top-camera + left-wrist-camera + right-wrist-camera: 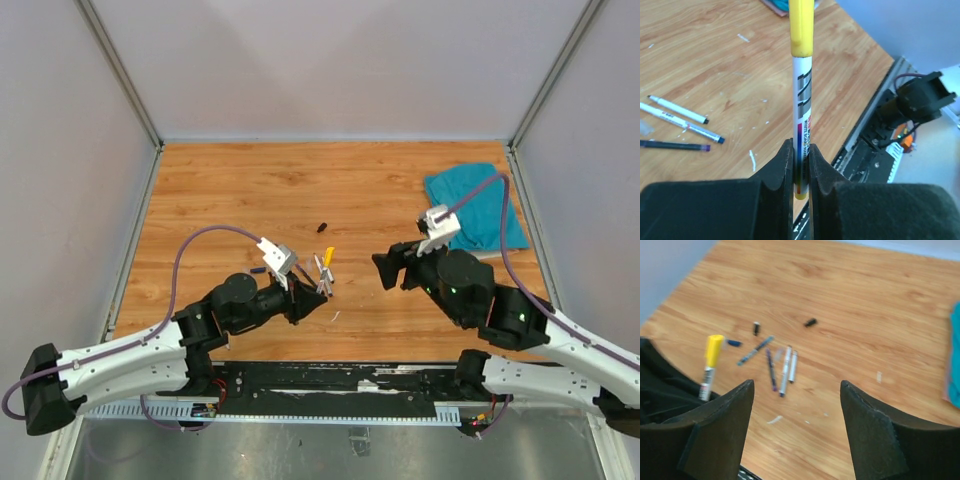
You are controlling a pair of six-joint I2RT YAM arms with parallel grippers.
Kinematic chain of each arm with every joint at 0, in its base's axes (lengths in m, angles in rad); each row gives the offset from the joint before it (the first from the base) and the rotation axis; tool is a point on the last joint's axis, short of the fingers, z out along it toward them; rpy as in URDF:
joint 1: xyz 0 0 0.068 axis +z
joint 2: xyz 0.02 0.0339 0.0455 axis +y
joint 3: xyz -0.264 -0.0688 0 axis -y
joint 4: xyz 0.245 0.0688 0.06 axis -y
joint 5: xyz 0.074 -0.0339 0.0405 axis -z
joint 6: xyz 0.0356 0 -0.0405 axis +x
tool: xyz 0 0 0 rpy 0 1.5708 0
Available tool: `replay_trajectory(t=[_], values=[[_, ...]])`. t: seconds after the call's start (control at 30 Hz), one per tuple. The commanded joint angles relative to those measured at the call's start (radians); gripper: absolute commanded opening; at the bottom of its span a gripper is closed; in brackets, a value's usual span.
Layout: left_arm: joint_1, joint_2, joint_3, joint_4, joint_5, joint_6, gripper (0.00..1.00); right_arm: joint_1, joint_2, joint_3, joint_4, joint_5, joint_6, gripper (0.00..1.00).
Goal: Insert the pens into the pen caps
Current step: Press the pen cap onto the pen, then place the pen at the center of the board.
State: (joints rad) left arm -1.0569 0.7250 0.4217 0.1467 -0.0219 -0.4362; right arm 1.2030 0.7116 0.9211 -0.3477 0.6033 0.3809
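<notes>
The open wood beyond the loose pens and caps is clear, so I will move my left gripper outward past them to set the yellow-capped white pen it holds down on the tabletop there.
My left gripper is shut on a white pen with a yellow cap on its far end, held above the table; it also shows in the top view and the right wrist view. Several loose pens lie on the wood below, also seen in the left wrist view. Two black caps and a blue cap lie beyond them. My right gripper is open and empty, hovering right of the pens.
A teal cloth lies at the back right. Small pale scraps dot the wooden table. Grey walls enclose the table on three sides. The black base rail runs along the near edge.
</notes>
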Motion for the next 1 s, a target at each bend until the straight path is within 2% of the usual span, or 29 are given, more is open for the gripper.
replay_trajectory(t=[0.0,0.17,0.27,0.37,0.57,0.7,0.9,0.97], values=[[0.002,0.074,0.099,-0.110,-0.140,-0.016,0.00,-0.238,0.126,0.082,-0.312,-0.204,0.002,0.70],[0.002,0.189,0.218,-0.222,-0.291,-0.026,0.00,-0.588,0.093,-0.062,-0.206,-0.617,0.041,0.71],[0.017,0.262,0.284,-0.257,-0.352,-0.025,0.00,-0.719,0.058,-0.147,-0.137,-0.801,0.081,0.72],[0.071,0.336,0.335,-0.273,-0.341,-0.021,0.00,-0.735,0.003,-0.198,-0.110,-0.814,0.093,0.73],[0.195,0.491,0.441,-0.348,-0.311,0.004,0.00,-0.735,-0.079,-0.248,-0.177,-0.791,0.081,0.77],[0.313,0.577,0.499,-0.416,-0.291,0.036,0.00,-0.735,-0.126,-0.277,-0.200,-0.799,0.090,0.79],[0.542,0.685,0.524,-0.428,-0.170,0.093,0.00,-0.735,-0.162,-0.307,-0.214,-0.840,0.102,0.81],[0.591,0.739,0.541,-0.438,-0.168,0.113,0.01,-0.735,-0.161,-0.311,-0.216,-0.857,0.102,0.81]])
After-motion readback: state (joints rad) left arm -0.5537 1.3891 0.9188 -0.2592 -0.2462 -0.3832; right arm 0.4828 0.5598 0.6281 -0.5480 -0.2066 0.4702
